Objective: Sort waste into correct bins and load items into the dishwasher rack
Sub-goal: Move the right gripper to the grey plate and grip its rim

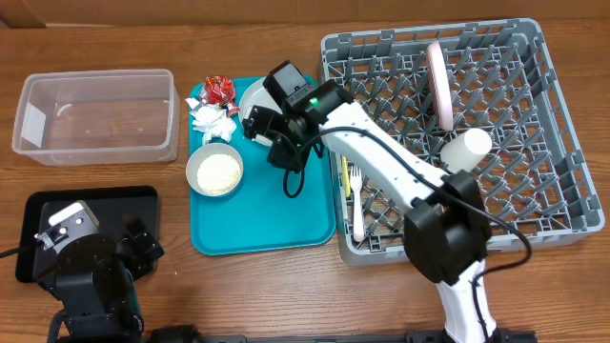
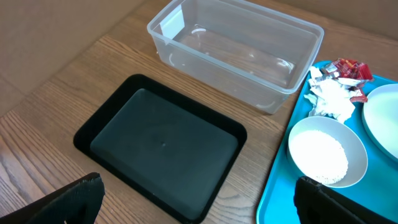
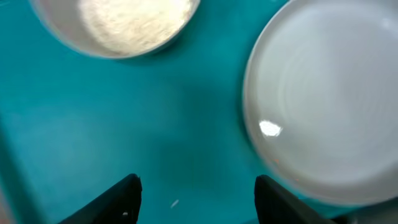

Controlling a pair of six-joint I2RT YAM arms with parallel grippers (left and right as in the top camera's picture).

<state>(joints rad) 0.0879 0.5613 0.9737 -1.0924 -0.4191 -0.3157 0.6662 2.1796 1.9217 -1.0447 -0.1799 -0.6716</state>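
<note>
The white plate's bowl-facing rim (image 1: 241,105) (image 3: 248,121) is to the right in the wrist view, so my right gripper will next move that way and lower its fingers to either side of it.
My right gripper (image 1: 260,133) (image 3: 196,200) is open and empty, low over the teal tray (image 1: 272,214), between the cream bowl of white rice-like grains (image 1: 214,172) (image 3: 118,25) and the white plate (image 1: 254,96) (image 3: 329,106). A crumpled white napkin (image 1: 212,122) (image 2: 333,99) and a red-and-silver wrapper (image 1: 218,90) (image 2: 348,68) lie at the tray's far left corner. The grey rack (image 1: 534,205) holds the upright pale plate (image 1: 440,81), white cup (image 1: 465,148), yellow spoon (image 1: 344,176) and white fork (image 1: 355,205). My left gripper (image 1: 148,250) (image 2: 199,200) is open and empty by the black tray (image 1: 91,202) (image 2: 161,143).
The clear tub (image 1: 95,114) (image 2: 236,50) stands empty at the far left, behind the black tray. The bowl (image 2: 326,152) and the teal tray's left edge (image 2: 280,193) lie just right of my left gripper. Bare wood lies between the tub, black tray and teal tray.
</note>
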